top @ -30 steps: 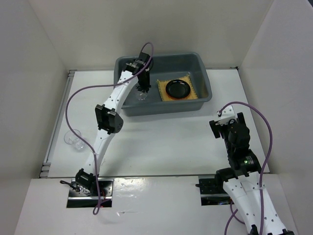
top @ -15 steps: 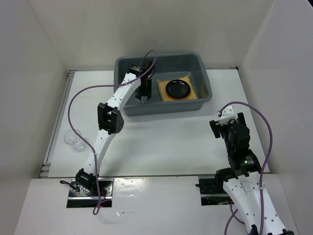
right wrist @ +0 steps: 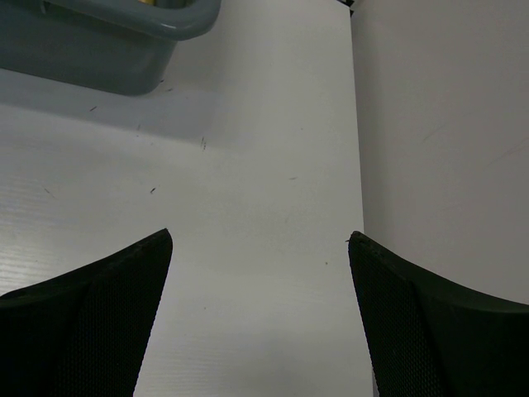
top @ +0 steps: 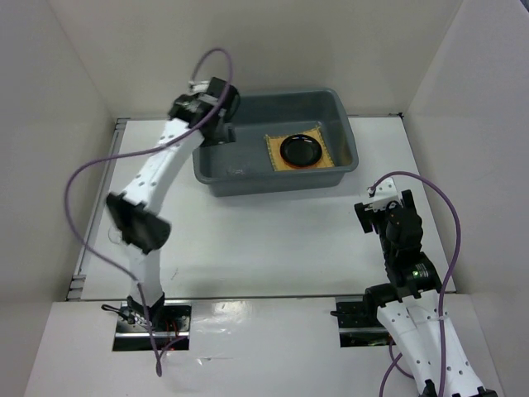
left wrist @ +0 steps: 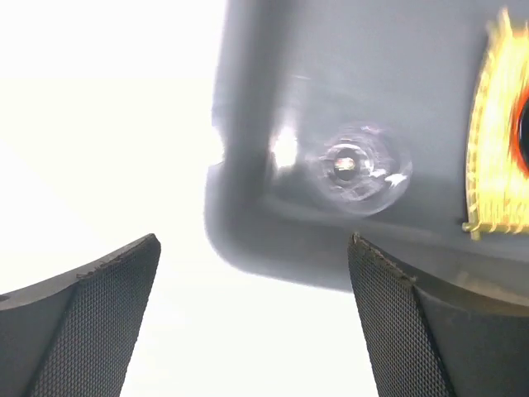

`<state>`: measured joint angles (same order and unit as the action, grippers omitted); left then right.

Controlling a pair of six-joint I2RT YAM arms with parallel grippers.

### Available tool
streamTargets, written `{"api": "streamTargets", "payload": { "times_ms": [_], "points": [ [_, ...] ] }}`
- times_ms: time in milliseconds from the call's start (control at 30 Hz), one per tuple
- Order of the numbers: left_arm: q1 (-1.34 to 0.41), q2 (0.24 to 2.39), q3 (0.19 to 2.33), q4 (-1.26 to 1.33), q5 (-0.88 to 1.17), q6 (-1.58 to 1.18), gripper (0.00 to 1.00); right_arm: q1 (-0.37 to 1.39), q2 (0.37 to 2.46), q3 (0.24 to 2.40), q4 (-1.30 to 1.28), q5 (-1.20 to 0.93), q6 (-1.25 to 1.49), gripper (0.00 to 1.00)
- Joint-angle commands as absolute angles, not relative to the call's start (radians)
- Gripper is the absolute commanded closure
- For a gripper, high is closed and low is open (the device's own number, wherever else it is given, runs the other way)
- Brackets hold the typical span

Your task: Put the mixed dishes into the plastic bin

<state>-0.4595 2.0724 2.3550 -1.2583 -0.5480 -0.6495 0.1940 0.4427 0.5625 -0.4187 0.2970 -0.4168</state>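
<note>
My left gripper will next go back from the bin (top: 273, 184) and down onto the rim of the small clear glass on the tabletop.
The grey plastic bin (top: 273, 184) stands at the back of the table. Inside, on its right half, lies the tan bamboo mat (top: 274, 147) with the black plate (top: 301, 150) on top; an orange plate's edge (left wrist: 521, 103) shows under it. A clear glass (top: 238, 169) lies on the bin's floor at the left; the left wrist view shows this glass (left wrist: 355, 165) from above. My left gripper (top: 221, 124) hangs open and empty above the bin's left rim. My right gripper (top: 376, 203) is open over bare table at the right, holding nothing.
White walls close in the table on the left, back and right. The right wrist view shows the bin's near right corner (right wrist: 124, 33) and the right wall (right wrist: 446, 124) close beside the fingers. The left arm's elbow (top: 136, 223) hangs over the table's left side.
The left gripper opened and let go of the clear glass inside the bin. It then rose and swung back to the left over the rim. The right arm stayed still.
</note>
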Motion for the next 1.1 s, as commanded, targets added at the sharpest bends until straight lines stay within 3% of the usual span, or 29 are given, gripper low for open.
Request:
{"api": "streamTargets", "payload": {
  "times_ms": [0, 100, 367, 667, 967, 1033, 1067],
  "points": [
    [-0.359, 1.768, 2.104, -1.293, -0.738, -0.847, 0.00, 0.204, 0.442, 0.555, -0.370, 0.310, -0.411, 0.09],
    [-0.210, 1.545, 1.703, -1.145, -0.621, -0.847, 0.00, 0.213, 0.442, 0.555, -0.370, 0.299, -0.411, 0.09],
    [0.049, 1.321, 1.173, -0.977, -0.482, -0.835, 0.00, 0.222, 0.462, 0.555, -0.370, 0.290, -0.411, 0.09],
    [0.176, 1.385, 1.132, -0.887, -0.402, -0.721, 0.00, 0.222, 0.471, 0.555, -0.379, 0.279, -0.411, 0.09],
    [0.195, 1.546, 1.111, -0.809, -0.302, -0.680, 0.00, 0.222, 0.471, 0.555, -0.379, 0.298, -0.411, 0.07],
    [0.195, 1.560, 1.100, -0.793, -0.290, -0.680, 0.03, 0.222, 0.471, 0.555, -0.379, 0.298, -0.411, 0.07],
    [0.195, 1.574, 1.100, -0.781, -0.273, -0.667, 0.12, 0.222, 0.471, 0.555, -0.379, 0.298, -0.411, 0.07]
  ]
}}
